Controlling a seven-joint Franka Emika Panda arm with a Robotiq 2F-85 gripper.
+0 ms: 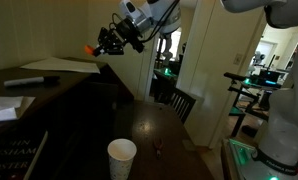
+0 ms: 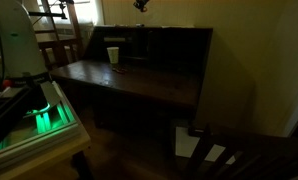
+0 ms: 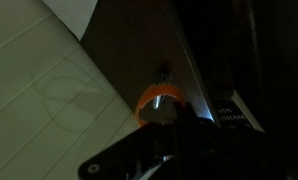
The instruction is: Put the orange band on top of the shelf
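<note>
My gripper will next go down toward the marker pen and let go of the orange band on the bare brown shelf top, which is below the gripper and clear of paper.
The orange band (image 1: 90, 48) is small and sits at the tips of my gripper (image 1: 101, 45), which is shut on it. The gripper holds it in the air just above the middle of the shelf (image 1: 74, 68), a dark brown cabinet with a flat top. In the wrist view the orange band (image 3: 159, 98) shows as an arc just beyond my dark fingers (image 3: 174, 125). In an exterior view the gripper (image 2: 139, 5) is at the top edge above the shelf (image 2: 174, 45); the band shows there as a small bit of orange at its tips.
A black marker pen (image 1: 24, 80) and white papers (image 1: 57, 63) lie on the shelf top. A white paper cup (image 1: 121, 158) stands on the lower glossy table (image 1: 164, 125), and shows in both exterior views (image 2: 113, 55). A chair (image 1: 181, 102) stands behind the table.
</note>
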